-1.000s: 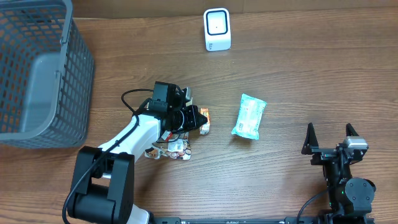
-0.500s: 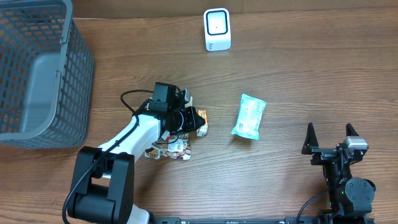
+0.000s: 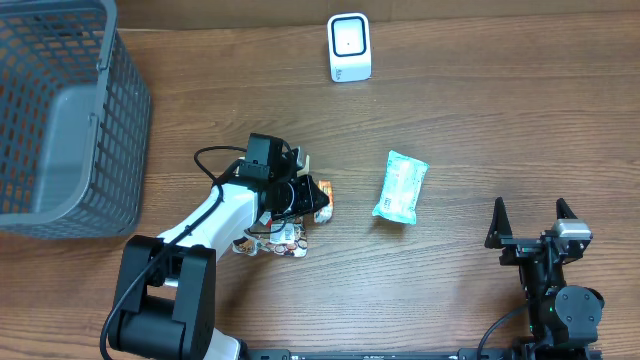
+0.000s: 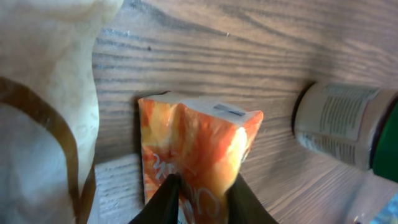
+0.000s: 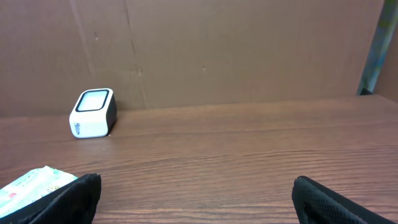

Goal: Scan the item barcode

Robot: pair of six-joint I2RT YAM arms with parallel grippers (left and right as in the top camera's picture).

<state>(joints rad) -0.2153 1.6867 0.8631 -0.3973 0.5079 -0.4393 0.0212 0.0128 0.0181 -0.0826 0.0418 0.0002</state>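
Observation:
I will next move my left gripper toward the cream bag, over bare wood (image 4: pixel 119 129) between it and the orange packet, then let go of the packet's near end.
An orange snack packet (image 4: pixel 199 143) lies on the wooden table, its crimped end pointing away from the left wrist camera. My left gripper (image 4: pixel 204 182) is shut on the near end of this packet, one dark finger on each side. In the overhead view the same packet (image 3: pixel 324 192) pokes out beside the left gripper (image 3: pixel 312 195) at mid-table. The white barcode scanner (image 3: pixel 349 47) stands at the far edge, and the right wrist view has the scanner (image 5: pixel 93 113) too. My right gripper (image 3: pixel 531 222) waits open at the front right, nothing between its fingers (image 5: pixel 78 193).
A grey mesh basket (image 3: pixel 60 120) fills the far left corner. A pale green packet (image 3: pixel 401 187) lies right of centre. A colourful printed packet (image 3: pixel 275 238) sits under the left arm. Close to the left gripper are a cream bag (image 4: pixel 43 93) and a labelled cylinder (image 4: pixel 339 124).
The left gripper has drawn back slightly to the left, and the orange packet has slid with it. The right arm is still.

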